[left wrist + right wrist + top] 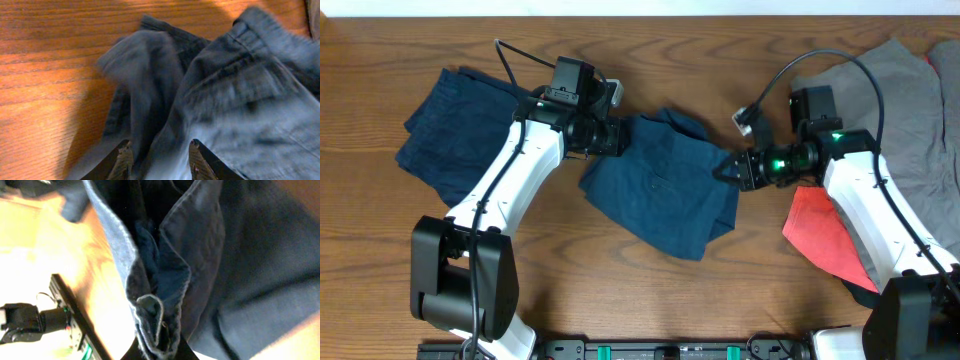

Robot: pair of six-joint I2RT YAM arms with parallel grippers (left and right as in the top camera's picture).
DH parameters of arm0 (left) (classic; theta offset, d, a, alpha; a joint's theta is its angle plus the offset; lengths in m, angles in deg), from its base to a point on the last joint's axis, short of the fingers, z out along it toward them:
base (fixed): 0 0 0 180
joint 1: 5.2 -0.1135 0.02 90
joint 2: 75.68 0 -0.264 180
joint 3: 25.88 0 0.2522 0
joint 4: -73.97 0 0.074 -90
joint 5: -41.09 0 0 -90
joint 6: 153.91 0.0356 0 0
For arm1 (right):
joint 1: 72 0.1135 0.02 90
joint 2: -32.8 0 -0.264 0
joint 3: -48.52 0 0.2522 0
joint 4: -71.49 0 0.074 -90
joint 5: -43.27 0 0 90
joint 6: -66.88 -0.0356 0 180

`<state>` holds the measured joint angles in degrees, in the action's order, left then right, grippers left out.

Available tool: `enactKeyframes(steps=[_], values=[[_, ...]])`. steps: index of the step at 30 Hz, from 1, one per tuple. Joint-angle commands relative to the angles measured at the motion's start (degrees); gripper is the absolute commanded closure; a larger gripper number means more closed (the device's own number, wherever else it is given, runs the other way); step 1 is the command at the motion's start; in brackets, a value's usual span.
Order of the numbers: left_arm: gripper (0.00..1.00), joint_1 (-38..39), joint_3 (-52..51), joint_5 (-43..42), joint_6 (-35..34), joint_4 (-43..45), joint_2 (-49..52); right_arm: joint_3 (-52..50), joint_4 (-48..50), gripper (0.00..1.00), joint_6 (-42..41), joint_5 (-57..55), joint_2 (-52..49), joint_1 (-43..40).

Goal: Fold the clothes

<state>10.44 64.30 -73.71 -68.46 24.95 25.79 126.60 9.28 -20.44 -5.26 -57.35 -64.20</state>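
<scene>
Next, my right gripper turns fingers-down, shifts toward the red garment and lowers the denim garment's hemmed edge to release it, since that edge is bunched up in my fingers.
A blue denim garment (pixel 660 185) lies crumpled in the middle of the table. My left gripper (pixel 620 137) is at its upper left corner. In the left wrist view the left gripper's fingers (pixel 160 161) stand apart over the bunched, blurred denim (pixel 225 100), with a fold between them. My right gripper (pixel 731 168) is at the garment's right edge. In the right wrist view the right gripper (pixel 160 352) is shut on a hemmed denim edge with a belt loop (pixel 150 310).
A second dark blue garment (pixel 455 130) lies at the far left. A grey garment (pixel 895 95) lies at the back right, and a red one (pixel 825 235) sits under my right arm. Bare wood lies in front of the denim.
</scene>
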Motion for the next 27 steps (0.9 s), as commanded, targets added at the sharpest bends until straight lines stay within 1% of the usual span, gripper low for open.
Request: enactKeyframes(steps=[1, 4, 6, 9, 10, 13, 15, 17, 18, 19, 20, 21, 23, 24, 25, 27], values=[[0.61, 1.2, 0.7, 0.9, -0.5, 0.7, 0.9, 0.1, -2.9, 0.99, -7.8, -16.0, 0.2, 1.0], [0.61, 2.4, 0.7, 0.9, -0.4, 1.5, 1.9, 0.0, -4.3, 0.99, -13.7, -27.7, 0.1, 1.3], [0.61, 3.0, 0.7, 0.9, -0.4, 2.0, 2.4, 0.1, -3.7, 0.99, -15.1, -31.8, 0.1, 1.3], [0.61, 3.2, 0.7, 0.9, -0.5, 2.4, 3.5, 0.0, -2.3, 0.98, -15.1, -33.3, 0.1, 1.3], [0.61, 3.2, 0.7, 0.9, -0.5, 2.4, 3.8, 0.0, -1.9, 0.95, -15.1, -33.4, 0.0, 1.3], [0.61, 3.3, 0.7, 0.9, -0.5, 2.4, 4.5, -0.5, -1.6, 0.93, -15.1, -33.4, -0.4, 1.3], [0.60, 3.5, 0.7, 0.9, -0.5, 2.5, 4.8, -1.0, -1.9, 0.91, -17.0, -35.2, -1.0, 1.3], [0.53, 3.5, 0.7, 0.9, -0.5, 2.9, 5.1, -1.9, -2.4, 0.91, -20.7, -38.9, -1.6, 1.3], [0.50, 3.5, 0.7, 0.9, -0.5, 3.1, 5.2, -2.4, -2.8, 0.80, -23.0, -41.6, -1.9, 1.3], [0.45, 3.5, 0.7, 0.9, -0.5, 3.3, 5.3, -3.0, -3.4, 0.58, -25.8, -44.2, -2.1, 1.2], [0.40, 3.5, 0.7, 0.9, -0.5, 3.5, 5.3, -3.3, -3.9, 0.49, -28.2, -45.9, -2.2, 1.2], [0.36, 3.5, 0.7, 0.9, -0.4, 3.7, 5.3, -3.7, -4.3, 0.48, -30.1, -46.7, -2.2, 1.2], [0.29, 3.5, 0.7, 0.9, -0.2, 4.4, 5.3, -3.8, -4.3, 0.49, -30.3, -46.6, -2.2, 1.2], [0.28, 3.5, 0.7, 0.9, 0.0, 4.9, 5.3, -3.8, -4.3, 0.48, -30.3, -46.6, -2.2, 1.2], [0.25, 3.5, 0.7, 0.9, 0.1, 5.4, 5.3, -3.8, -4.5, 0.48, -30.3, -46.3, -2.2, 1.2], [0.23, 3.5, 0.7, 0.9, 0.2, 6.3, 5.3, -3.7, -5.1, 0.47, -30.6, -45.6, -2.1, 1.2]])
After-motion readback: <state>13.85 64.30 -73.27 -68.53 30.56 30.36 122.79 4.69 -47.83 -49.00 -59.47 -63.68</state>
